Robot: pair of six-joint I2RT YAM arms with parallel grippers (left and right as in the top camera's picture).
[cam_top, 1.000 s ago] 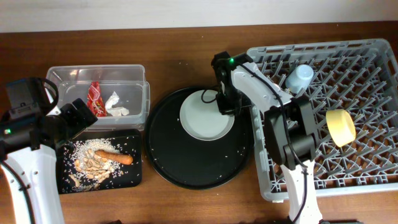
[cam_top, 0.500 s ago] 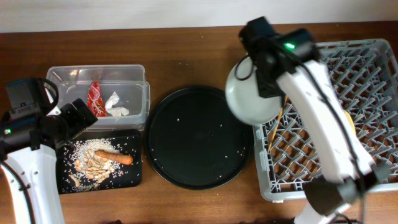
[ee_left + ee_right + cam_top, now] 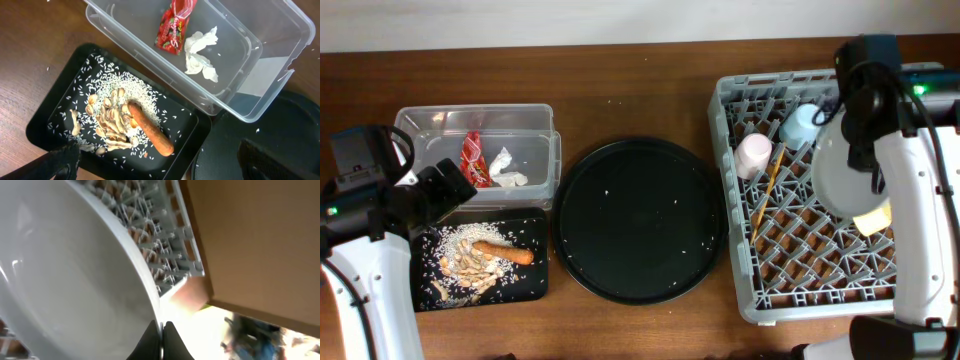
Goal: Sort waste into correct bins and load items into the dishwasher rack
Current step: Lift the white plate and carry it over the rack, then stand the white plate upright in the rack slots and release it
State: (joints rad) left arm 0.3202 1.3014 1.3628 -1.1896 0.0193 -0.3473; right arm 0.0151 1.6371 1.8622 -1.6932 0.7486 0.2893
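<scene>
My right gripper needs to go down to its left in the overhead view next and release the plate's rim, because empty rack slots beside the chopsticks are below there.
My right gripper (image 3: 161, 337) is shut on the rim of the pale white plate (image 3: 840, 180), held tilted over the grey dishwasher rack (image 3: 732, 200); the plate fills the left half of the right wrist view (image 3: 65, 270). In the rack sit the light blue cup (image 3: 799, 124), the pale pink cup (image 3: 753, 152), the wooden chopsticks (image 3: 768, 186) and the yellow bowl (image 3: 873, 220), partly hidden by the plate. The red wrapper (image 3: 175, 25) and crumpled white paper (image 3: 200, 52) lie in the clear tub (image 3: 555, 160). Beige scraps (image 3: 112, 122) and the carrot (image 3: 150, 135) lie in the black tray (image 3: 535, 285). My left gripper (image 3: 160, 162) is open and empty above the tray.
The large round black tray (image 3: 640, 220) lies between the bins and the rack, with a few rice grains on it. Brown wooden table (image 3: 620, 100) all around.
My right gripper lifted the plate off the round black tray and carried it right, over the rack. The left arm has not moved.
</scene>
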